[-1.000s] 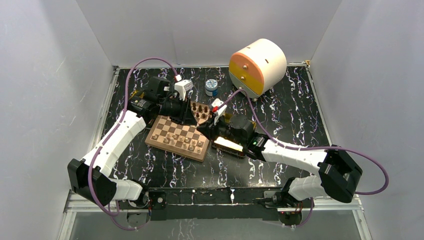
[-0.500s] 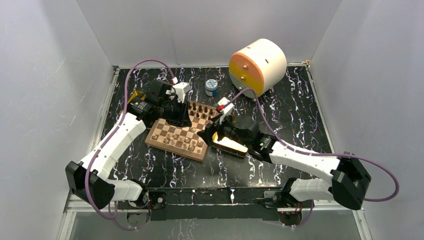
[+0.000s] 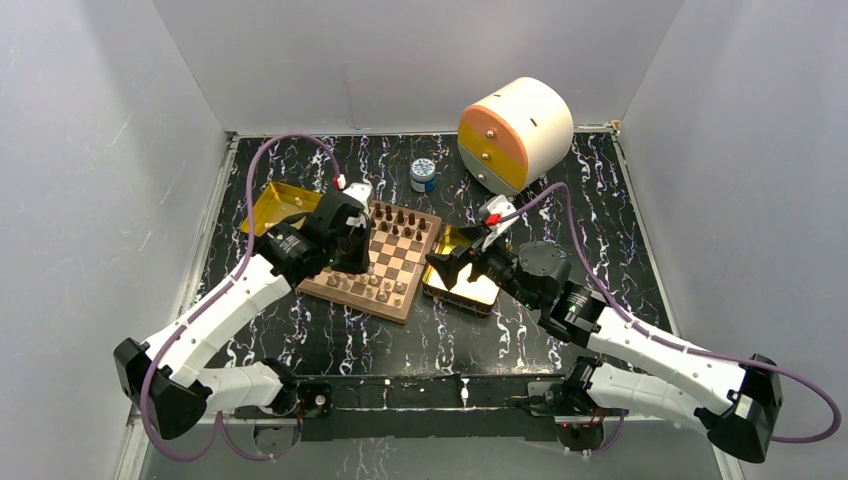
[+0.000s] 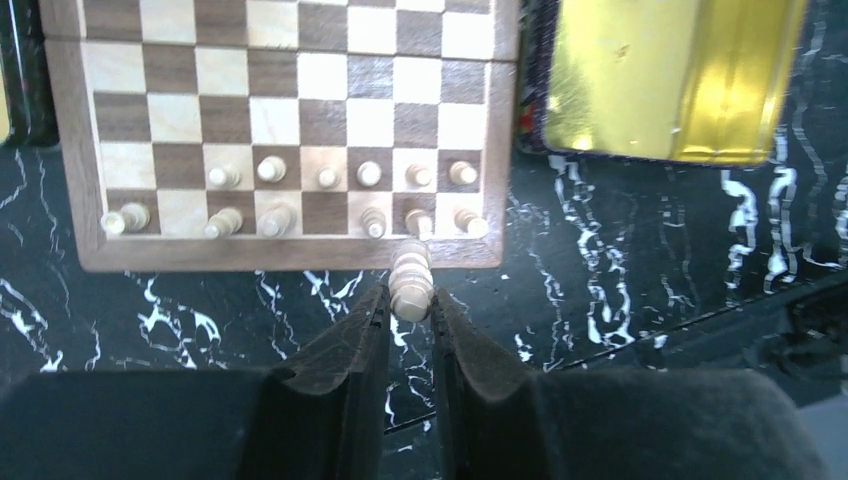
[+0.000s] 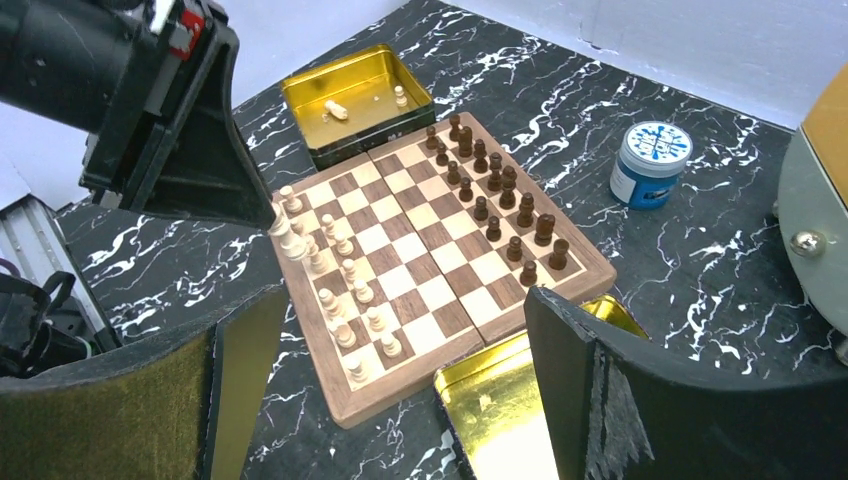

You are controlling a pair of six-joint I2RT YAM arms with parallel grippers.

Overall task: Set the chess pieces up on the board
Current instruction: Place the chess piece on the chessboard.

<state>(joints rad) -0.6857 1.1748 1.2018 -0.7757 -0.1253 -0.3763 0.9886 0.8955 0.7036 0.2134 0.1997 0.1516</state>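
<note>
My left gripper should next go down onto the empty dark square in the pale back row and let go of the pale chess piece, because that gap is below.
The board (image 3: pixel 358 299) lies left of centre, with dark chess pieces (image 3: pixel 405 220) lined along its far side and pale chess pieces (image 3: pixel 372 285) along its near side. My left gripper (image 4: pixel 410 303) is shut on a pale chess piece (image 4: pixel 411 283), held just off the board's rim (image 4: pixel 290 255) beside the pale back row (image 4: pixel 275 220). The right wrist view shows that same held piece (image 5: pixel 284 233) hanging over the board's left corner. My right gripper (image 5: pixel 405 300) stands wide open and empty, above the board's near corner (image 5: pixel 400 385) and a gold tray (image 5: pixel 500 410).
A second gold tray (image 5: pixel 300 95) at the board's left side holds two loose pale pieces (image 5: pixel 338 110). A blue-lidded jar (image 3: pixel 423 175) and a round cream-and-orange drawer unit (image 3: pixel 515 130) stand at the back. The right tray (image 3: pixel 465 285) touches the board's right edge.
My right gripper has opened and drawn back right, off the board to above the gold tray. My left gripper has moved from over the board's middle to its near-left side.
</note>
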